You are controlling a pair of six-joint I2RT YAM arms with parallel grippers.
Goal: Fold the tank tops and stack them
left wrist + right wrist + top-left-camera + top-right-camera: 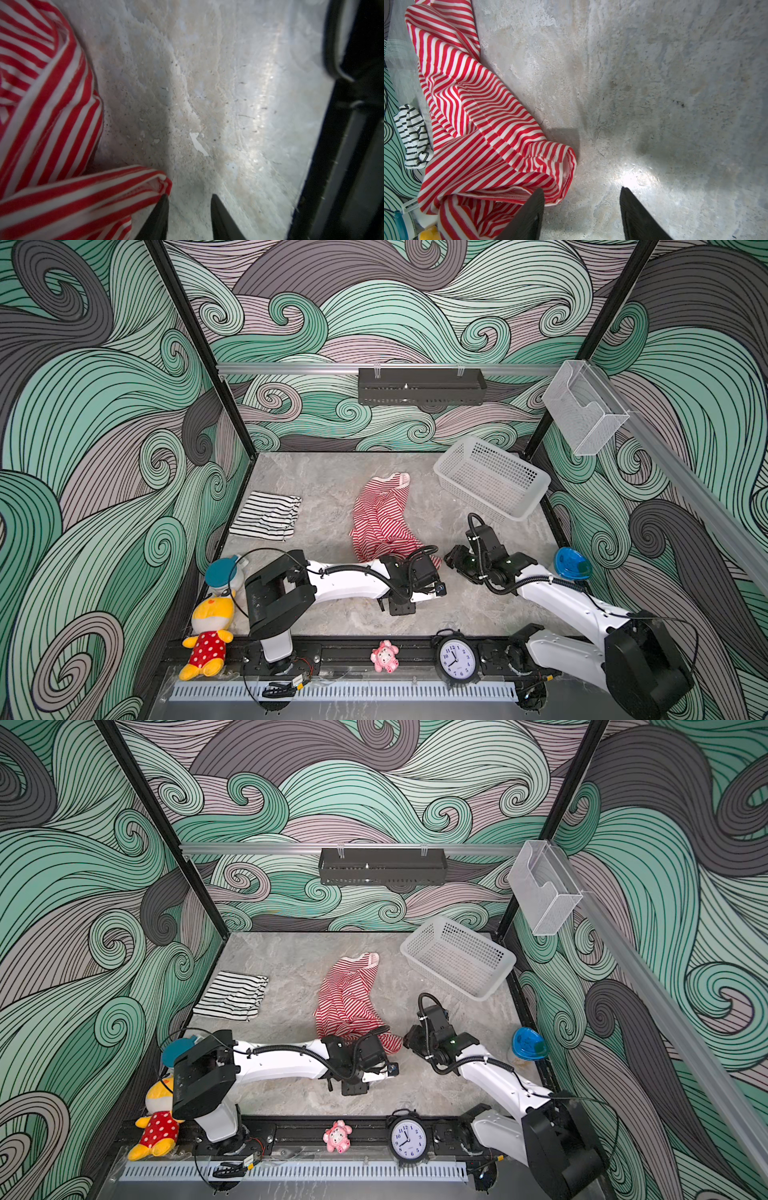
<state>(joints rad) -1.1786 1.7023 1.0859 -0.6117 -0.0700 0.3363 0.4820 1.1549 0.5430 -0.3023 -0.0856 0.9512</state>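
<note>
Next, my left gripper moves down and outward from the bare table between its fingers and closes on the fold of the red tank top's near hem [158, 182] just outward.
The red-and-white striped tank top [380, 516] lies crumpled in the middle of the marble table, and both top views show it [347, 994]. The black-and-white striped tank top [266, 514] lies folded flat at the far left. My left gripper [189, 199] is open at the red top's near hem. One fingertip [164, 200] touches a cloth corner [162, 182], and only bare table shows between the jaws. My right gripper [581, 192] is open just right of that hem [562, 166]. Its fingers hold nothing. In a top view it [451, 559] faces the left wrist.
A white mesh basket [492, 477] stands tilted at the back right. A blue bowl [571, 564] sits by the right wall. Along the front rail are a black clock [457, 659], a pink toy [385, 655] and a yellow plush in a polka-dot dress [208, 639].
</note>
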